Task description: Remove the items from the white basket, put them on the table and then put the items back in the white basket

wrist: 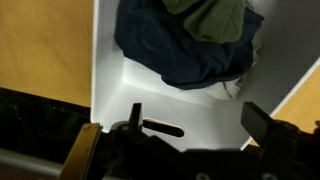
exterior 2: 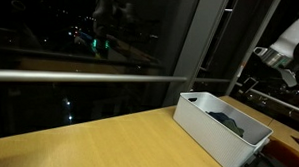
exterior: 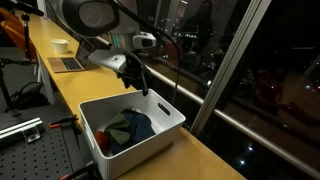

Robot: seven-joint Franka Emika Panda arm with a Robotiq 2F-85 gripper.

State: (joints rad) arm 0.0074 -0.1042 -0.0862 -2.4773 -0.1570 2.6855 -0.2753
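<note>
The dark blue cloth is below my gripper in the white basket, so my spread fingers should go down next onto the dark blue cloth's uncovered part (exterior: 142, 126) (wrist: 178, 62) beside the olive green cloth.
The white basket (exterior: 150, 135) stands on the wooden table and also shows in an exterior view (exterior 2: 213, 131) and in the wrist view (wrist: 130, 75). Inside lie bunched cloths: a dark blue one (wrist: 180, 55) with an olive green one (wrist: 210, 20) on top, seen also in an exterior view (exterior: 128, 128). My gripper (exterior: 138, 85) hangs above the basket's far rim; in the wrist view its jaws (wrist: 195, 120) are spread wide over the bare white basket end wall, with nothing between them. The cloths lie apart from the jaws.
The wooden table (exterior: 200, 150) runs along a dark window with a metal rail (exterior 2: 80, 77). A laptop (exterior: 68, 64) and a white cup (exterior: 60, 45) sit at the far end. A perforated metal plate (exterior: 30, 150) lies beside the table.
</note>
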